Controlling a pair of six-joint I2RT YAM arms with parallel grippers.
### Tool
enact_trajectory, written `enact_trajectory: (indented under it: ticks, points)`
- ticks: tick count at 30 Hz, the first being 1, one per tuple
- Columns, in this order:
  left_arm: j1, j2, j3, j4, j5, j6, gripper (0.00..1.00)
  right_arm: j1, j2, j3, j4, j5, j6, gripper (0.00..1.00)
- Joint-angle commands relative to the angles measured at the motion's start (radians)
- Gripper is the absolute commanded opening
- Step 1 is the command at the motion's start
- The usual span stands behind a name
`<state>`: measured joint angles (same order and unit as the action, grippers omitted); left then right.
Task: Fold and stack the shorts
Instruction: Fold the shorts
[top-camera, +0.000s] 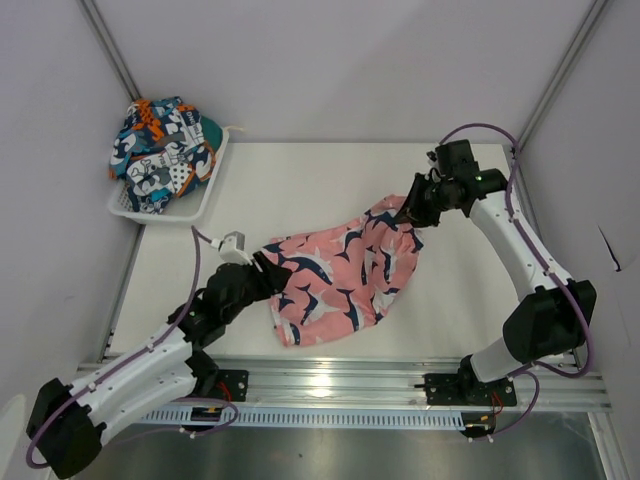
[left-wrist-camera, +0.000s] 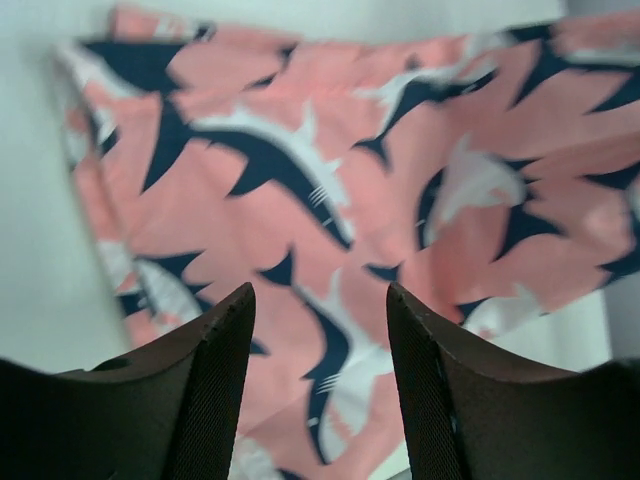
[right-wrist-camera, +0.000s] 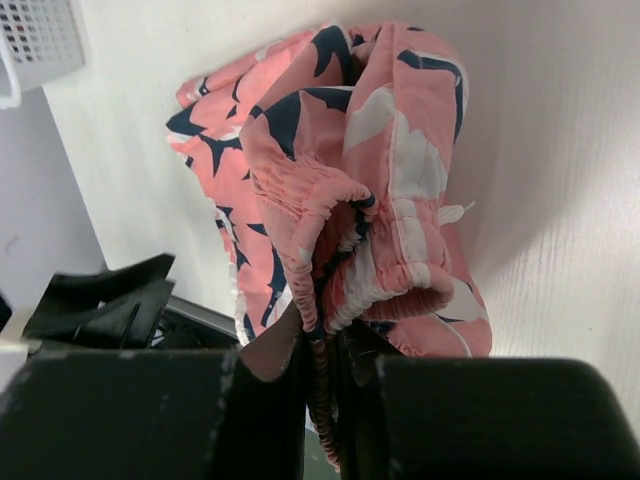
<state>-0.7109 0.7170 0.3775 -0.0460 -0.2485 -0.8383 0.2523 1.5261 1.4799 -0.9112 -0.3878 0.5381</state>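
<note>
Next, my right gripper should carry the waistband (right-wrist-camera: 335, 255) across and down to release it, since the shorts' leg end (right-wrist-camera: 222, 150) lies below and to the gripper's left in the top view.
The pink shark-print shorts (top-camera: 345, 268) lie spread on the white table, their waistband end lifted at the far right. My right gripper (top-camera: 412, 210) is shut on that elastic waistband (right-wrist-camera: 335, 255), which bunches between its fingers. At the shorts' left edge, my left gripper (top-camera: 266, 268) stands open, its fingers (left-wrist-camera: 225, 380) apart just above the pink fabric (left-wrist-camera: 330, 200) with nothing between them. The patchwork teal, orange and navy shorts (top-camera: 165, 150) sit crumpled in a white basket at the far left.
The white basket (top-camera: 205, 195) stands at the table's far left corner. A metal rail (top-camera: 330, 375) runs along the near edge. Grey walls close in the left, back and right sides.
</note>
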Motion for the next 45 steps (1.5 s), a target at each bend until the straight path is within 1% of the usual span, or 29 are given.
enact_trajectory:
  ticks: [1, 2, 3, 5, 7, 10, 16, 18, 21, 22, 26, 27, 30, 36, 41, 44, 45]
  points:
    - [0.074, 0.071, -0.046, -0.077, 0.178, -0.004, 0.59, 0.062, -0.049, 0.059, -0.021, 0.084, -0.043, 0.0]
    - [0.106, 0.091, -0.073, -0.06, 0.224, -0.005, 0.59, 0.091, -0.049, 0.062, -0.026, 0.098, -0.04, 0.0]
    - [0.12, 0.122, -0.08, -0.028, 0.241, -0.013, 0.59, 0.102, -0.055, 0.062, -0.026, 0.11, -0.029, 0.0]
    - [0.145, 0.136, -0.115, 0.017, 0.281, -0.015, 0.59, 0.139, -0.058, 0.063, -0.023, 0.138, -0.021, 0.0]
    - [0.145, 0.156, -0.121, 0.031, 0.264, -0.004, 0.6, 0.166, -0.06, 0.077, -0.034, 0.182, -0.018, 0.0]
    - [0.146, 0.208, -0.114, 0.0, 0.209, 0.027, 0.6, 0.234, -0.058, 0.111, -0.057, 0.251, -0.01, 0.0]
    - [0.146, 0.289, -0.138, 0.04, 0.204, 0.031, 0.58, 0.353, -0.037, 0.137, -0.06, 0.343, 0.026, 0.0]
    - [0.148, 0.302, -0.131, 0.041, 0.203, 0.039, 0.57, 0.404, -0.014, 0.138, -0.055, 0.377, 0.037, 0.0]
    - [0.146, 0.321, -0.126, 0.074, 0.202, 0.053, 0.53, 0.458, 0.026, 0.134, -0.031, 0.45, 0.078, 0.0]
    - [0.146, 0.325, -0.126, 0.075, 0.206, 0.056, 0.52, 0.493, 0.04, 0.135, -0.025, 0.466, 0.089, 0.0]
    - [0.146, 0.312, -0.137, 0.083, 0.209, 0.061, 0.51, 0.562, 0.111, 0.146, 0.006, 0.521, 0.137, 0.0]
    - [0.146, 0.309, -0.14, 0.086, 0.21, 0.062, 0.51, 0.576, 0.144, 0.154, 0.006, 0.561, 0.155, 0.0]
    - [0.146, 0.3, -0.153, 0.097, 0.218, 0.065, 0.5, 0.622, 0.228, 0.21, -0.014, 0.625, 0.19, 0.0]
    - [0.146, 0.289, -0.16, 0.095, 0.224, 0.076, 0.48, 0.7, 0.364, 0.322, -0.051, 0.708, 0.249, 0.0]
    - [0.146, 0.269, -0.172, 0.087, 0.233, 0.076, 0.45, 0.745, 0.491, 0.447, -0.147, 0.797, 0.298, 0.0]
    - [0.146, 0.256, -0.178, 0.074, 0.239, 0.08, 0.43, 0.775, 0.57, 0.551, -0.231, 0.871, 0.324, 0.0]
    - [0.146, 0.251, -0.181, 0.069, 0.241, 0.084, 0.42, 0.794, 0.61, 0.622, -0.27, 0.897, 0.336, 0.0]
